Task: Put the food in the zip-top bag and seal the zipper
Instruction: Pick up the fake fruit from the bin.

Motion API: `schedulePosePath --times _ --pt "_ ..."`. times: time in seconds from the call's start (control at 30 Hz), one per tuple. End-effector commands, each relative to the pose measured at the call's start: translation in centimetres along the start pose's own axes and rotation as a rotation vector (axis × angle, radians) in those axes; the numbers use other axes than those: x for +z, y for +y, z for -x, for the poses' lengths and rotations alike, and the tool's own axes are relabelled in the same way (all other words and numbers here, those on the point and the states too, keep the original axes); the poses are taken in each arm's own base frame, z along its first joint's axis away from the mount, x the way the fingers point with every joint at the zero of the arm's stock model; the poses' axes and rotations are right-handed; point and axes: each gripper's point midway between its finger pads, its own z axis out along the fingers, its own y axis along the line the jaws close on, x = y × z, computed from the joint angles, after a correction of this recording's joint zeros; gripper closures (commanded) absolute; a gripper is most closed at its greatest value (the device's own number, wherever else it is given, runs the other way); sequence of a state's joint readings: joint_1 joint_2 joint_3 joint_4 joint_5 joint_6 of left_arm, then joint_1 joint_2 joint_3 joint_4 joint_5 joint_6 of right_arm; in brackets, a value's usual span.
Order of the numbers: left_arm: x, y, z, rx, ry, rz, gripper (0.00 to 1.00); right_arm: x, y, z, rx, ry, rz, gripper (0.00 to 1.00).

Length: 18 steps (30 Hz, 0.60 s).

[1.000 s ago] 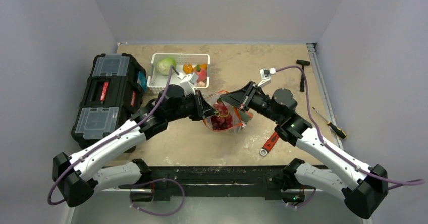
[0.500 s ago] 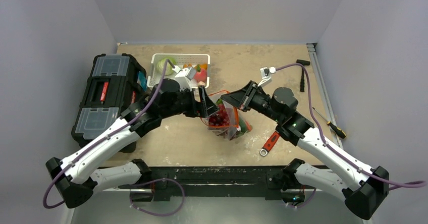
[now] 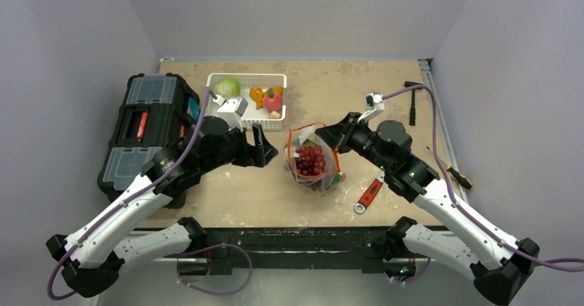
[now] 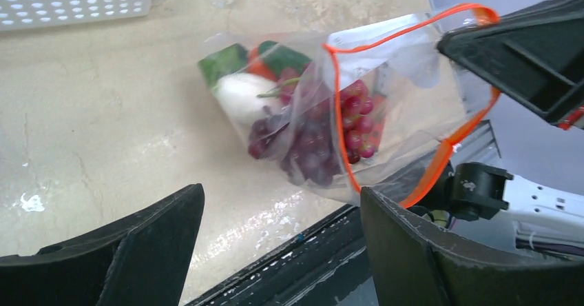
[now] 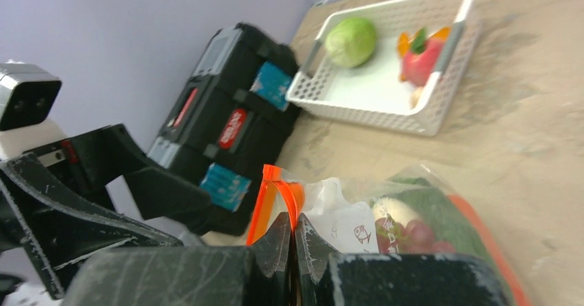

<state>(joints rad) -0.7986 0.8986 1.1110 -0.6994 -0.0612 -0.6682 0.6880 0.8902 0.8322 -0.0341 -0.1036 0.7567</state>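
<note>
The bag is open and the pink peach [image 3: 273, 102] is still in the basket. My left gripper will move outward over the peach, then go down to close around it.
The clear zip-top bag [image 3: 313, 160] stands at mid-table with its mouth up, holding dark red grapes [image 3: 311, 158]. In the left wrist view the bag [image 4: 406, 65] also shows a white radish [image 4: 241, 94] and green pieces beside the grapes [image 4: 352, 130]. My right gripper [image 3: 333, 136] is shut on the orange-red zipper [image 5: 275, 196] at the mouth's right corner, tips [image 5: 293, 225] pinching the strip. My left gripper [image 3: 267, 150] hangs open just left of the bag, nothing between its fingers [image 4: 282, 206]. More food lies in the basket: a green cabbage [image 3: 227, 87] and a pink peach [image 3: 273, 102].
A white slotted basket [image 3: 255, 76] sits at the back left. A black toolbox [image 3: 148, 130] stands along the left edge. A red-handled wrench [image 3: 368, 196] lies right of the bag, with a screwdriver [image 3: 451, 169] and a black hammer [image 3: 412, 106] near the right edge.
My left gripper opened, let go of the bag's mouth and drew back to the left. The right gripper kept its grip and shifted right, and the bag now stands more upright.
</note>
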Motion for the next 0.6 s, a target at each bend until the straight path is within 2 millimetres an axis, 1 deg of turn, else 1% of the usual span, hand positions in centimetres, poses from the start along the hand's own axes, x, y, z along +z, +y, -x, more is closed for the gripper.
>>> schedulePosePath --times 0.0,0.13,0.2,0.27,0.33,0.37,0.43,0.57 --pt "0.7 1.3 0.8 0.034 -0.017 0.072 0.17 -2.4 -0.3 5.5 -0.161 -0.203 -0.104 1.0" --pt "2.0 2.0 1.2 0.013 -0.017 0.093 0.17 -3.8 -2.3 6.9 -0.236 -0.268 -0.222 1.0" --pt "2.5 2.3 1.4 -0.003 -0.015 0.091 0.17 -4.3 -3.7 7.6 -0.277 -0.298 -0.3 1.0" --pt "3.0 2.5 1.6 -0.025 -0.015 0.083 0.17 -4.7 -5.0 7.9 -0.305 -0.315 -0.365 1.0" --pt "3.6 3.0 1.7 -0.053 -0.011 0.081 0.17 -4.6 -6.1 7.7 -0.327 -0.322 -0.407 1.0" --pt "4.0 3.2 1.6 -0.068 -0.003 0.073 0.17 -4.2 -6.7 7.4 -0.338 -0.314 -0.42 1.0" --pt "4.9 3.6 1.4 -0.105 0.01 0.058 0.17 -3.0 -7.6 6.0 -0.352 -0.267 -0.42 1.0" --pt "7.0 4.5 1.2 -0.19 0.043 0.013 0.18 -0.3 -8.2 2.7 -0.365 -0.161 -0.338 1.0"
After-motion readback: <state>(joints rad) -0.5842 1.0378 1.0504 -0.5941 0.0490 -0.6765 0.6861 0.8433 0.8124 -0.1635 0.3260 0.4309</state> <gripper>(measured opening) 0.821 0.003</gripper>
